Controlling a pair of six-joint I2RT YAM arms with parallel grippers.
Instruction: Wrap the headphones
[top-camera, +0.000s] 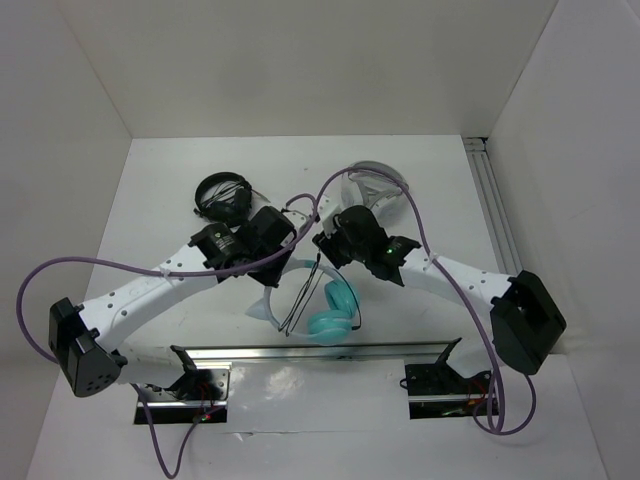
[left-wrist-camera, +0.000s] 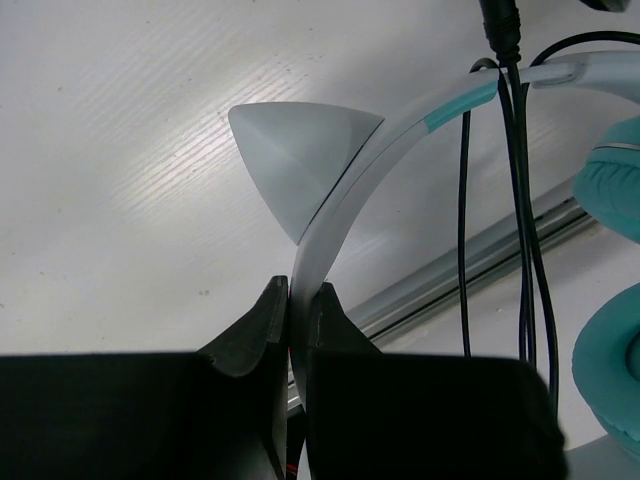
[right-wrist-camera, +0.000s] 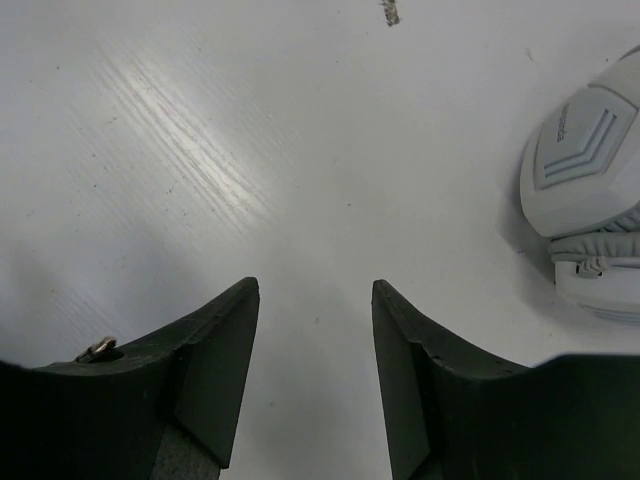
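Note:
The bare gap between the all-black and grey-and-white headphones is outward and below. My left gripper needs to swing outward next, lower the headband (left-wrist-camera: 345, 200) there and let go.
The headphones (top-camera: 333, 309) have teal ear cups (left-wrist-camera: 616, 190) and a pale headband (left-wrist-camera: 345, 200) with a cat-ear point (left-wrist-camera: 300, 160). They hang over the table just behind the rail. My left gripper (left-wrist-camera: 300, 298) is shut on the headband, clamping it edge-on between both fingers; the top view shows that gripper (top-camera: 283, 258) above the cups. The thin black cable (left-wrist-camera: 522, 220) hangs in loose loops (top-camera: 300, 296) beside the cups. My right gripper (right-wrist-camera: 315, 290) stands open above bare table with nothing between its fingers, and sits just right of the left one (top-camera: 325, 238).
All-black headphones (top-camera: 222, 195) lie at the back left. Grey-and-white headphones (top-camera: 375, 185) lie at the back right, with one cup (right-wrist-camera: 590, 190) close to my right gripper. An aluminium rail (top-camera: 320, 352) runs along the near edge. White walls enclose the table.

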